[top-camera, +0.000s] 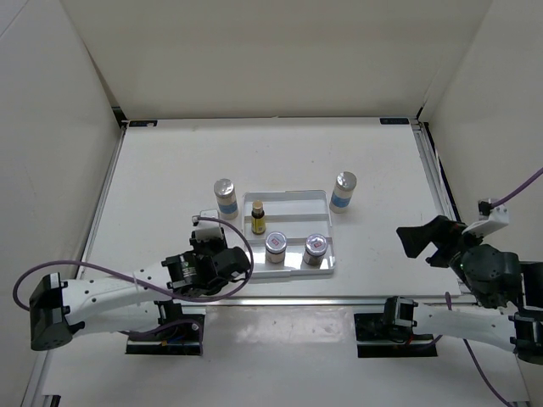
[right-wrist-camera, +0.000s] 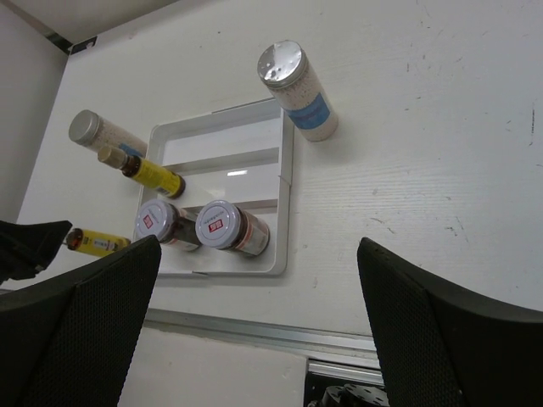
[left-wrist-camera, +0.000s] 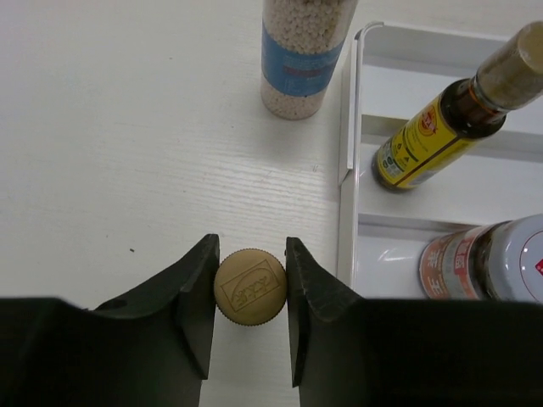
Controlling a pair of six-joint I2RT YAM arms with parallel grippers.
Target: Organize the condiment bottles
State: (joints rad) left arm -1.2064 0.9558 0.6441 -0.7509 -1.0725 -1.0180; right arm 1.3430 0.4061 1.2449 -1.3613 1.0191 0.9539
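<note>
My left gripper next rises, crosses over to the right in the top view to the tray's empty middle-row end, lowers the bottle and releases.
My left gripper is shut on the brown cap of a tiny yellow bottle, just left of the white tray; I cannot tell whether the bottle is lifted. In the top view the gripper hides this bottle. It shows in the right wrist view. The other tiny yellow bottle stands at the left of the tray's middle row. Two short jars stand in the tray's front row. One tall silver-lidded bottle stands left of the tray, the other to its right. My right gripper is open and empty, right of the tray.
The white ridged tray lies mid-table. White walls enclose the table on three sides. A metal rail runs along the near edge. The left arm's cable loops beside the tray's front left corner.
</note>
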